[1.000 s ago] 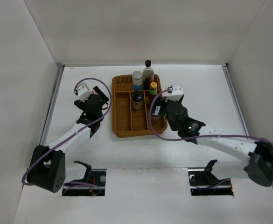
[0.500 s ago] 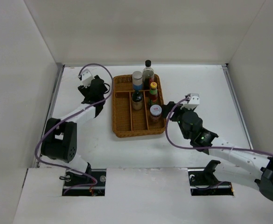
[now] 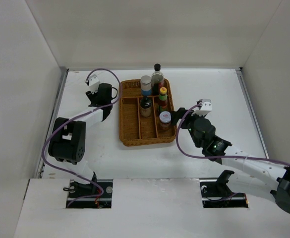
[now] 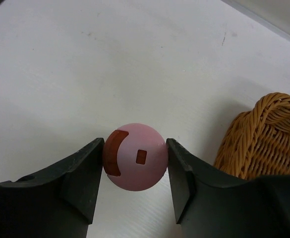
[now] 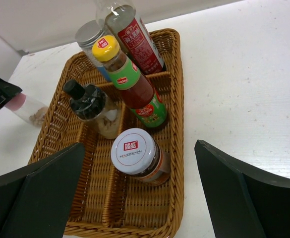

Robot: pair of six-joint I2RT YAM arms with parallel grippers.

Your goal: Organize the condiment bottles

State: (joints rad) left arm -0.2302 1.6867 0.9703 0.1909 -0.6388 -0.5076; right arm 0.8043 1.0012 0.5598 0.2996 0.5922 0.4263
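The jar in my left gripper goes up over the tray's rim next. It then comes down for release in the slot beside the short black-capped bottle (image 3: 145, 105), since that slot is empty.
My left gripper (image 4: 135, 166) is shut on the pink-lidded jar (image 4: 135, 156), a finger pressed against each side of the lid. The jar is on the white table just left of the wicker tray (image 4: 263, 134). From above, the left gripper (image 3: 105, 94) covers it. Five bottles stand in the tray (image 3: 135, 134): a grey-lidded jar (image 3: 145, 85), a tall dark bottle (image 3: 157, 75), a yellow-capped bottle (image 3: 163, 96), a short black-capped bottle (image 3: 145, 105) and a white-lidded jar (image 3: 165, 119). My right gripper (image 3: 183, 119) hangs open beside the tray's right edge, holding nothing.
The enclosure's white walls stand at the left, back and right of the table. The tray's near left compartment holds nothing. The left arm's purple cable (image 3: 102, 72) loops near the tray's back left corner.
The left arm moved toward the back and its jaws closed on the pink-lidded jar. The right gripper drew back to the right from over the tray, leaving the white-lidded jar standing there.
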